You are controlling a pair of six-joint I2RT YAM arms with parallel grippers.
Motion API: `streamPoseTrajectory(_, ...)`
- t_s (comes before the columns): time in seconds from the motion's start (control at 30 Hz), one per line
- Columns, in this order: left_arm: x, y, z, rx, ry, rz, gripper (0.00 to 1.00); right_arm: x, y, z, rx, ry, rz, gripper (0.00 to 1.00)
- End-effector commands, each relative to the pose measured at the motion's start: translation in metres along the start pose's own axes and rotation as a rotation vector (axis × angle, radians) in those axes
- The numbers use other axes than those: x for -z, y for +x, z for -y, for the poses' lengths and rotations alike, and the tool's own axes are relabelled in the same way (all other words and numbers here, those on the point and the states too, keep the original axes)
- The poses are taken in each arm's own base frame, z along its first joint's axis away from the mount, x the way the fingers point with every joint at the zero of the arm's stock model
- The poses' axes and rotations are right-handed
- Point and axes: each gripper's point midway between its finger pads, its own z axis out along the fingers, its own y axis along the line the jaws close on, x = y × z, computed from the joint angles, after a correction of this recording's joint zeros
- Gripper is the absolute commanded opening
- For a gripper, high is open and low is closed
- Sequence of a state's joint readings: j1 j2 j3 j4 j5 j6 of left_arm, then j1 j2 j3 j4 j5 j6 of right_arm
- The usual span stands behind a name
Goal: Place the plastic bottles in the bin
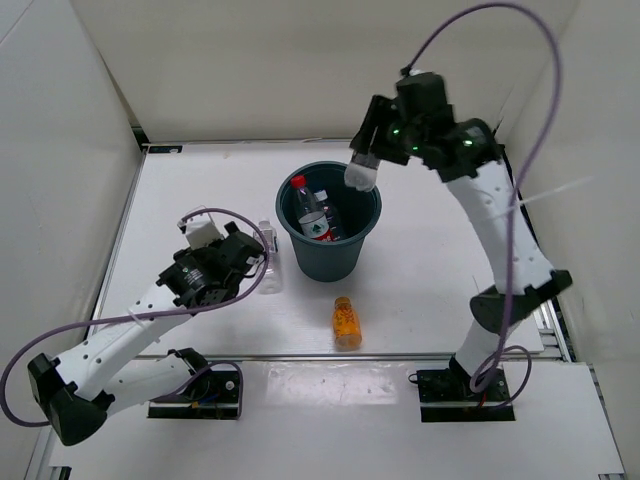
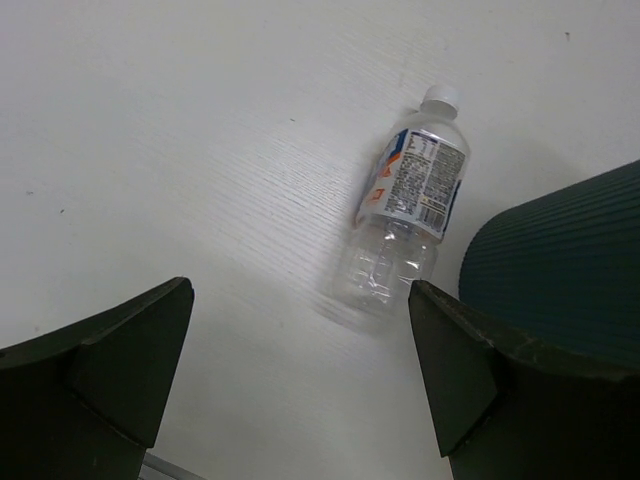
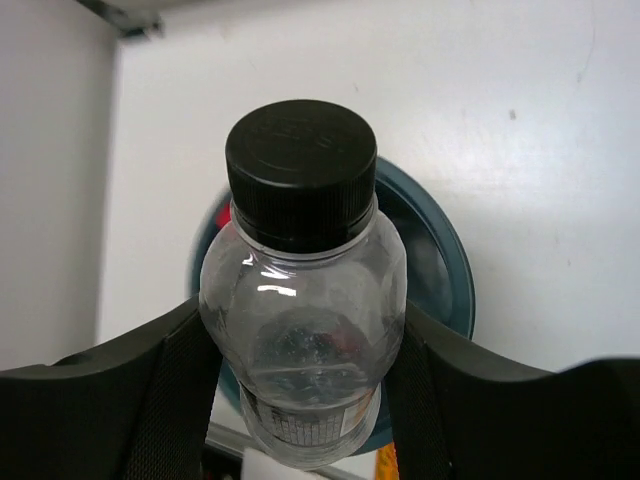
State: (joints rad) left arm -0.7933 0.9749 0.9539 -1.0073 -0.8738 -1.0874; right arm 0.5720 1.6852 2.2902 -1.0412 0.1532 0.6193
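My left gripper will next lower to the right in the top view, fingers on both sides of the label's edge near the base, as the clear bottle with the white cap is outside the bin (image 1: 345, 262).
The teal-grey bin (image 1: 345, 262) stands mid-table with a red-capped bottle (image 1: 309, 211) and another bottle inside. My right gripper (image 1: 364, 165) is shut on a clear bottle with a black cap (image 3: 303, 300), holding it above the bin's far right rim (image 3: 455, 270). A clear bottle with a white cap and label (image 2: 405, 218) lies on the table left of the bin (image 2: 570, 270); it also shows in the top view (image 1: 268, 262). My left gripper (image 2: 300, 385) is open just short of it, empty. A short orange bottle (image 1: 346, 322) lies in front of the bin.
White walls enclose the table on the left, back and right. The table's front edge (image 1: 330, 358) runs just past the orange bottle. Purple cables loop over both arms.
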Motion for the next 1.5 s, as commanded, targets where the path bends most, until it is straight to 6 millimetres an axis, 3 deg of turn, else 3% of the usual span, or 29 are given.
streamPoseTrajectory(0.0,-0.001,-0.011,0.003,0.016,0.011,0.001,1.00,-0.023,0.035,0.017,0.083,0.100,-0.101,0.30)
streamPoseTrajectory(0.03,-0.003,-0.011,0.001,0.024,0.004,-0.006,1.00,-0.025,0.039,0.014,0.092,0.079,-0.120,0.33)
streamPoseTrajectory(0.07,-0.002,-0.010,0.004,0.022,0.019,-0.018,1.00,-0.027,0.042,0.012,0.110,0.061,-0.131,0.65)
streamPoseTrajectory(0.1,-0.003,-0.012,0.002,0.038,0.015,-0.019,1.00,-0.032,0.048,0.012,0.127,0.052,-0.158,0.91)
streamPoseTrajectory(0.13,-0.006,-0.009,0.000,0.043,0.008,-0.026,1.00,-0.033,0.049,0.008,0.144,0.030,-0.167,1.00)
streamPoseTrajectory(0.17,-0.005,-0.007,0.001,0.043,0.016,-0.039,1.00,-0.029,0.055,0.014,0.157,0.053,-0.204,1.00)
streamPoseTrajectory(0.27,-0.009,-0.008,0.001,0.054,0.015,-0.038,1.00,-0.017,0.040,0.027,0.167,0.137,-0.152,1.00)
streamPoseTrajectory(0.3,-0.011,-0.008,0.003,0.030,0.019,-0.036,1.00,-0.003,0.028,0.030,0.156,0.152,-0.095,1.00)
streamPoseTrajectory(0.37,-0.015,-0.005,0.011,0.014,0.040,-0.036,1.00,0.000,0.030,0.034,0.154,0.153,-0.070,1.00)
streamPoseTrajectory(0.4,-0.016,-0.008,0.020,0.030,0.072,-0.024,1.00,0.014,0.022,0.036,0.153,0.139,-0.035,1.00)
streamPoseTrajectory(0.57,-0.047,0.006,0.037,0.044,0.081,-0.005,1.00,0.028,0.031,0.044,0.152,0.146,-0.069,1.00)
streamPoseTrajectory(0.6,-0.054,0.021,0.036,0.042,0.089,-0.039,1.00,0.032,0.034,0.047,0.155,0.157,-0.086,1.00)
streamPoseTrajectory(0.7,-0.072,0.033,0.051,0.103,0.158,-0.071,1.00,0.041,0.041,0.049,0.158,0.157,-0.120,1.00)
streamPoseTrajectory(0.87,-0.101,0.067,0.046,0.082,0.145,-0.130,1.00,0.061,0.042,0.055,0.170,0.147,-0.111,1.00)
streamPoseTrajectory(1.1,-0.115,0.068,0.073,0.148,0.300,-0.136,1.00,0.073,0.041,0.072,0.179,0.179,-0.118,1.00)
streamPoseTrajectory(1.27,-0.123,0.084,0.080,0.106,0.326,-0.190,1.00,0.073,0.045,0.079,0.154,0.174,-0.148,1.00)
streamPoseTrajectory(1.4,-0.132,0.111,0.087,0.055,0.338,-0.292,1.00,0.072,0.046,0.082,0.142,0.174,-0.159,1.00)
streamPoseTrajectory(1.47,-0.132,0.117,0.088,0.049,0.344,-0.314,0.87,0.070,0.048,0.080,0.132,0.154,-0.171,1.00)
